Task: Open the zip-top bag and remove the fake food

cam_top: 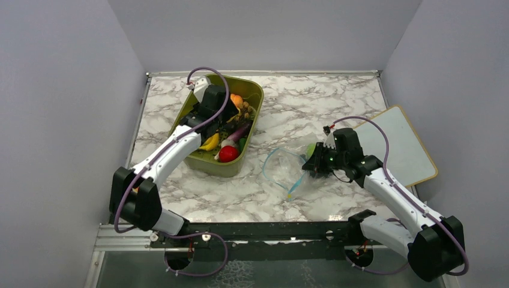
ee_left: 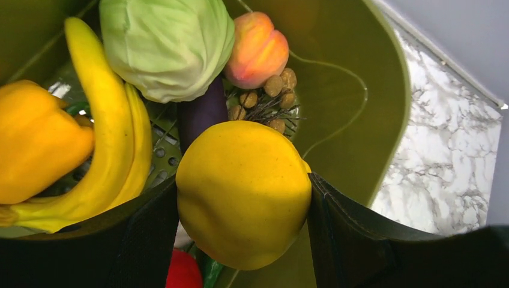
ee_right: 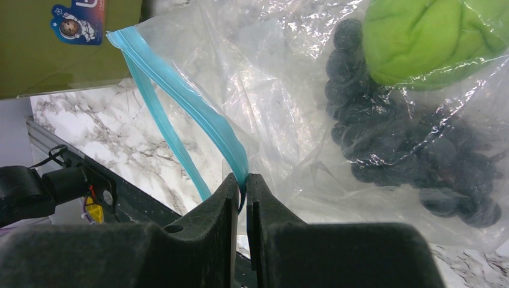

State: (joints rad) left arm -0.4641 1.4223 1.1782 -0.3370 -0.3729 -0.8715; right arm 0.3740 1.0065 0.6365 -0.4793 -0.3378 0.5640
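My left gripper is next to go down toward the right in the top view and release the pear [ee_left: 243, 192] by the brown nuts, as they lie below it on that side.
My left gripper [ee_left: 243, 187] is shut on a yellow pear [ee_left: 243, 192] and holds it inside the olive-green bin [cam_top: 255, 96]. Below it lie a light green cabbage [ee_left: 162, 42], a peach [ee_left: 258, 51] and a dark purple eggplant [ee_left: 201, 114]. My right gripper [ee_right: 245, 180] is shut on the blue-teal zipper strip [ee_right: 180, 99] of the clear zip-top bag [ee_right: 288, 90], which lies on the table right of the bin [cam_top: 285, 171] with its mouth open. Inside the bag are a light green piece [ee_right: 420, 36] and a dark purple bumpy cluster [ee_right: 408, 150].
The bin [ee_left: 360, 90] also holds a yellow banana bunch [ee_left: 108, 138], an orange-yellow bell pepper [ee_left: 36, 138], a red piece [cam_top: 227, 153] and small brown nuts [ee_left: 276, 84]. A white board with a tan rim [cam_top: 399, 144] lies at the table's right edge. Grey walls enclose the marble table.
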